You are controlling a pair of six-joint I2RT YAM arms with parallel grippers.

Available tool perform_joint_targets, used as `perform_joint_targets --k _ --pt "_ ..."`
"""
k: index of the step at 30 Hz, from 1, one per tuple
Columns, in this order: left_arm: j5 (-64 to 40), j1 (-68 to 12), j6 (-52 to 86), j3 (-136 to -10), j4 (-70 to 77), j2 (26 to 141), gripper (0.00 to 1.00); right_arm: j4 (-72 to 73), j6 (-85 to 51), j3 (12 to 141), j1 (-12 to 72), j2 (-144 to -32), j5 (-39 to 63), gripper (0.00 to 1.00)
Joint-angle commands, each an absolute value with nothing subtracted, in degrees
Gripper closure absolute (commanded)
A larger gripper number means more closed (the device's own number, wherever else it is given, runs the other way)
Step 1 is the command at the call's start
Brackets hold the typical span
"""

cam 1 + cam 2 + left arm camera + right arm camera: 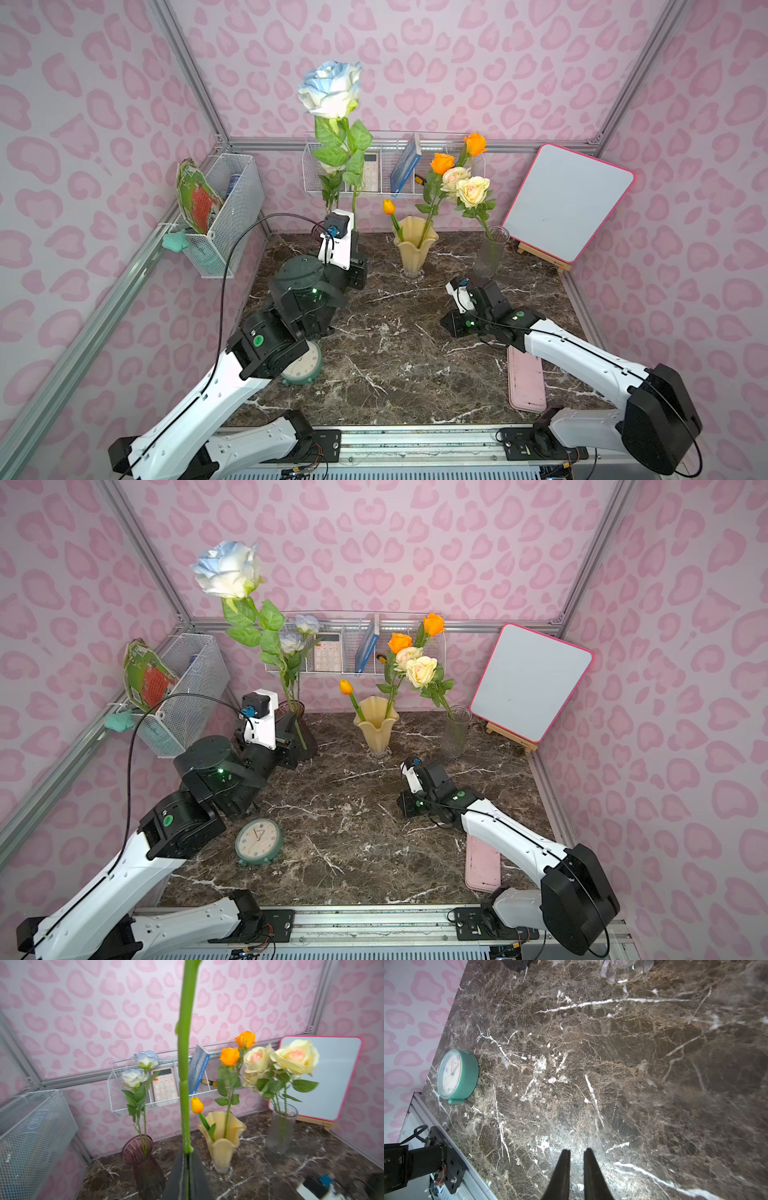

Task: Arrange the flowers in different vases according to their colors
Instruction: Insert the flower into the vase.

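I need to lift my left gripper outward next and lower it over the dark purple vase's opening (293, 708) (138, 1148), which lies outward of it, and let go of the rose's stem among the matching white-bluish roses.
My left gripper (188, 1154) is shut on the lower stem (185, 1064) of a white-bluish rose (330, 89), holding it upright beside the dark purple vase (143, 1163). Two white-bluish roses (135, 1077) stand in that vase. In a top view my left arm hides the vase. The creamy yellow vase (415, 249) holds two orange roses (441, 163) and an orange tulip (388, 206). The clear vase (490, 251) holds cream-yellow roses (473, 191). My right gripper (576, 1152) hovers low over the marble table, its jaws slightly apart with nothing between them.
A green clock (301, 365) stands near my left arm at the front left. A pink tray (525, 380) lies under my right arm. A whiteboard (569, 203) leans at the back right. White wire baskets (224, 212) hang on the left and back walls.
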State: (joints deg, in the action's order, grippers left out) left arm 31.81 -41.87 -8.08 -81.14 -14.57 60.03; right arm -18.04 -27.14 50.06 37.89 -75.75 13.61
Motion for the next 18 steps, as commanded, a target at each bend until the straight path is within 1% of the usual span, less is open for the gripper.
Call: perform_joint_targets --k 1,4,8,14,18 --pt "29.4 -36.3 -10.6 -81.7 -7.5 61.5 1.00 -16.2 -26.2 51.2 37.9 -77.2 14.8 0.83" --pt "26.5 -30.5 -9.9 -82.7 -4.4 63.8 1.00 -16.1 -25.7 52.1 38.0 -78.9 15.1 0.83" --pt "20.2 -23.2 -6.9 -85.6 -2.5 68.3 1.00 -16.0 -25.0 53.4 38.0 -81.5 16.0 0.83" --pt "11.2 -12.3 -0.4 -84.8 3.6 74.7 1.00 -16.5 -23.5 55.7 37.8 -85.2 16.1 0.84" --pt "7.4 -8.8 0.5 -83.7 8.6 78.9 1.00 -17.3 -22.3 57.8 37.4 -88.3 16.4 0.84"
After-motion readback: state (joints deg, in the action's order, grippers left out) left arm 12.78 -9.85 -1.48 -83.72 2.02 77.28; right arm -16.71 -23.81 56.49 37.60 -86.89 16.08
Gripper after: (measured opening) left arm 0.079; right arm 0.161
